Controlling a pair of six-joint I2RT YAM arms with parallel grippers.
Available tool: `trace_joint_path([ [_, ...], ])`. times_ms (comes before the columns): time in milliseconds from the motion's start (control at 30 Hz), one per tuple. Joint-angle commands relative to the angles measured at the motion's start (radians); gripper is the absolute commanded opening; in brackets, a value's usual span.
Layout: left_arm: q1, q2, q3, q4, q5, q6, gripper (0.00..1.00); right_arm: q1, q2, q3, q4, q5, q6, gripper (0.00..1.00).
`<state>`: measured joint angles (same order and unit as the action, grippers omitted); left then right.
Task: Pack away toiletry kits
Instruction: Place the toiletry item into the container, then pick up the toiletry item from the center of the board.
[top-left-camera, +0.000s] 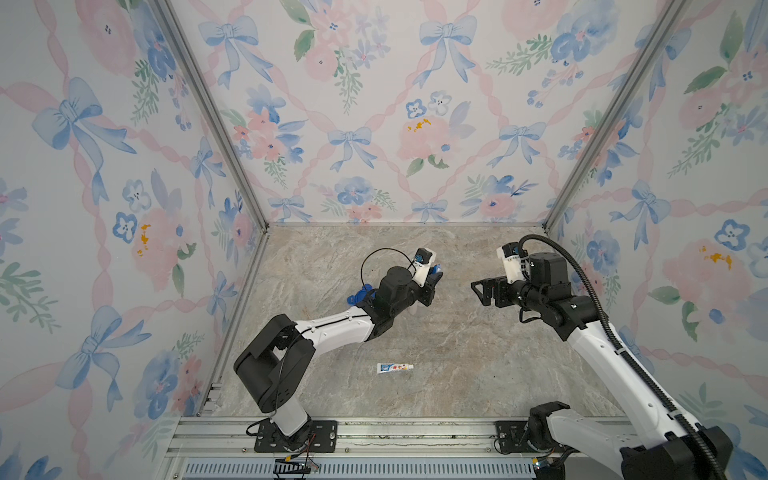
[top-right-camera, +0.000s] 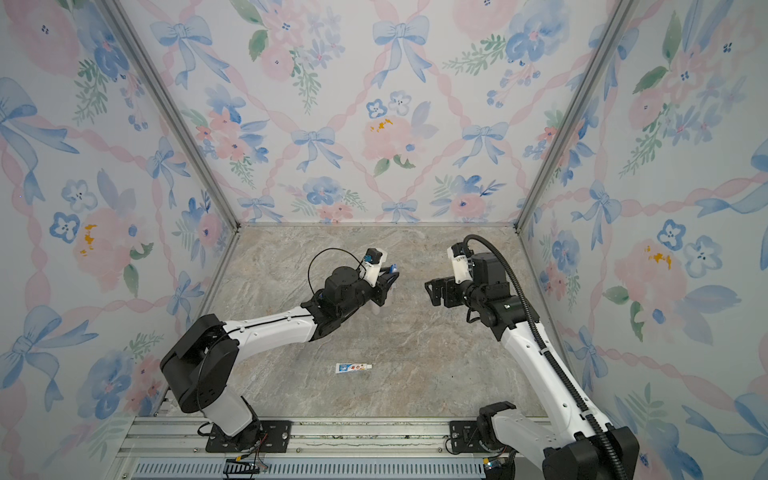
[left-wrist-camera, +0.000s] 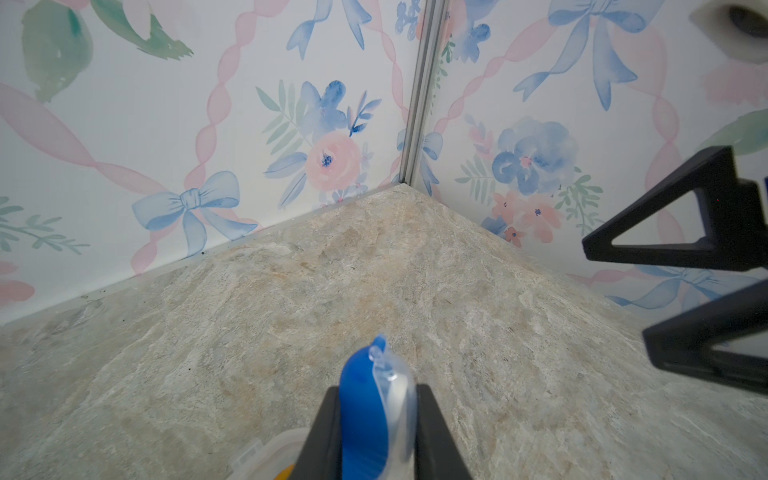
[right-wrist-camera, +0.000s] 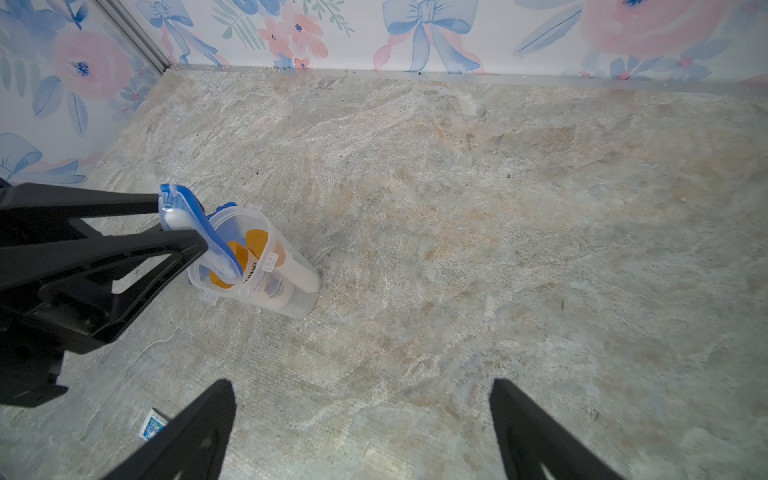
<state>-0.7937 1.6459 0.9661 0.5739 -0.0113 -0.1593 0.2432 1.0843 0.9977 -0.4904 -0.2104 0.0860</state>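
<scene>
The toothbrush (left-wrist-camera: 365, 415) already has its lower end inside the cup's rim, so my left gripper will next lower and release it into the opening of the clear cup (left-wrist-camera: 286, 452) below.
My left gripper (left-wrist-camera: 376, 390) is shut on the blue-white toothbrush (left-wrist-camera: 365, 415), and both top views show it above the middle of the table (top-left-camera: 432, 286). In the right wrist view the toothbrush (right-wrist-camera: 183, 212) slants down with its lower end in the mouth of the clear cup (right-wrist-camera: 291, 291). Yellow-capped white items (right-wrist-camera: 257, 243) stand inside that cup. The toothpaste tube (top-left-camera: 395, 367) lies flat nearer the front edge, apart from both arms. My right gripper (right-wrist-camera: 361, 390) hangs open and empty to the right of the cup, with its fingertips pointing at the left gripper (top-left-camera: 478, 291).
A round blue lid (top-left-camera: 359, 297) lies on the table behind my left arm, mostly hidden by it. Floral walls (top-left-camera: 374, 124) close in the stone-patterned table (top-left-camera: 457, 374) at the back and on both sides. A metal rail (top-left-camera: 374, 432) runs along the front.
</scene>
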Motion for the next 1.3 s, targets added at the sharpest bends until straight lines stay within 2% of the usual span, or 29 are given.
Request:
trace_joint_path([
  [0, -0.001, 0.022, -0.025, 0.042, -0.011, 0.023, 0.18, -0.005, -0.019, 0.013, -0.008, -0.009, -0.006, 0.97],
  [100, -0.001, 0.02, -0.037, 0.044, -0.009, 0.018, 0.21, -0.005, -0.022, 0.018, -0.008, 0.0, -0.007, 0.97],
  [233, -0.001, 0.009, -0.049, 0.043, -0.006, 0.026, 0.3, -0.005, -0.031, 0.025, -0.01, 0.012, -0.012, 0.97],
  [300, -0.001, -0.003, -0.052, 0.041, -0.014, 0.035, 0.37, -0.006, -0.038, 0.027, -0.01, 0.017, -0.013, 0.97],
  [367, 0.001, -0.019, -0.056, 0.042, -0.018, 0.042, 0.51, -0.007, -0.044, 0.028, -0.011, 0.02, -0.015, 0.97],
  [400, 0.001, -0.03, -0.058, 0.042, -0.018, 0.045, 0.56, -0.007, -0.047, 0.031, -0.014, 0.021, -0.016, 0.97],
  [467, 0.002, -0.059, -0.064, 0.037, -0.015, 0.051, 0.63, -0.006, -0.054, 0.033, -0.019, 0.026, -0.017, 0.97],
  [533, 0.002, -0.098, -0.059, 0.01, -0.015, 0.072, 0.67, -0.006, -0.06, 0.033, -0.019, 0.032, -0.018, 0.97],
  [633, 0.0, -0.195, -0.023, -0.139, -0.011, 0.132, 0.72, -0.006, -0.064, 0.032, -0.015, 0.028, -0.011, 0.97],
  [733, -0.004, -0.295, 0.059, -0.467, -0.02, 0.189, 0.81, -0.004, -0.052, 0.015, 0.008, -0.002, 0.008, 0.97],
  [833, -0.004, -0.368, 0.135, -0.803, -0.022, 0.177, 0.93, 0.02, -0.037, -0.031, 0.072, -0.018, 0.028, 0.97],
  [967, -0.02, -0.443, 0.137, -1.116, 0.037, 0.133, 0.97, 0.06, -0.014, -0.088, 0.17, -0.045, 0.055, 0.97],
  [1067, -0.064, -0.433, 0.071, -1.243, 0.091, 0.124, 0.95, 0.085, -0.007, -0.104, 0.196, -0.051, 0.041, 0.97],
  [1133, -0.122, -0.399, 0.001, -1.242, 0.122, 0.068, 0.95, 0.085, -0.013, -0.114, 0.186, -0.054, 0.032, 0.97],
  [1167, -0.174, -0.381, -0.007, -1.229, 0.091, 0.035, 0.96, 0.083, -0.026, -0.125, 0.182, -0.054, 0.031, 0.97],
  [1267, -0.216, -0.337, -0.011, -1.222, 0.044, -0.029, 0.98, 0.07, -0.066, -0.172, 0.197, -0.059, 0.046, 0.97],
])
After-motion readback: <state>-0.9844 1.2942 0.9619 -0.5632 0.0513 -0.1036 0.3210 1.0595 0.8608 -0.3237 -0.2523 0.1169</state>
